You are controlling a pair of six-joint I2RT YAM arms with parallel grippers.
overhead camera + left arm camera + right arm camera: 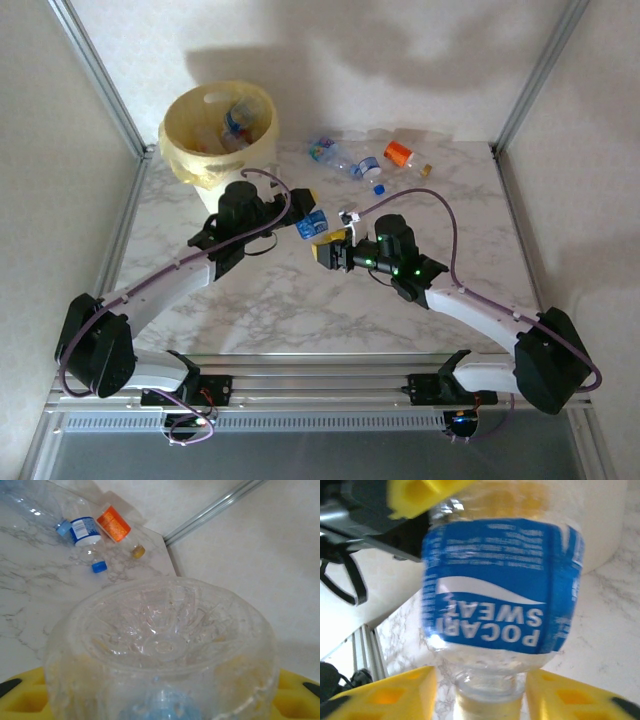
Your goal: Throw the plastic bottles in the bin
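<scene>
My left gripper needs to lift the bottle up and outward over the opening of the bin and let go of it there, because other bottles are already inside the bin.
A clear plastic bottle with a blue Pocari Sweat label (310, 224) hangs between my two grippers over the middle of the table. My left gripper (296, 218) is shut on its base end, and the ribbed base (160, 640) sits between the yellow fingers (25, 700). My right gripper (482, 695) stands open around the neck (487, 685), with a gap beside it. The pale-yellow bin (172, 128) stands at the back left with bottles (240, 120) inside. More bottles lie at the back: a clear blue-labelled one (335, 155) and an orange-labelled one (399, 153).
Caps sit on the necks of the back bottles, a blue one (99, 567) and a gold one (138, 552). Metal frame posts (100, 80) and white walls close in the table on the left, right and back.
</scene>
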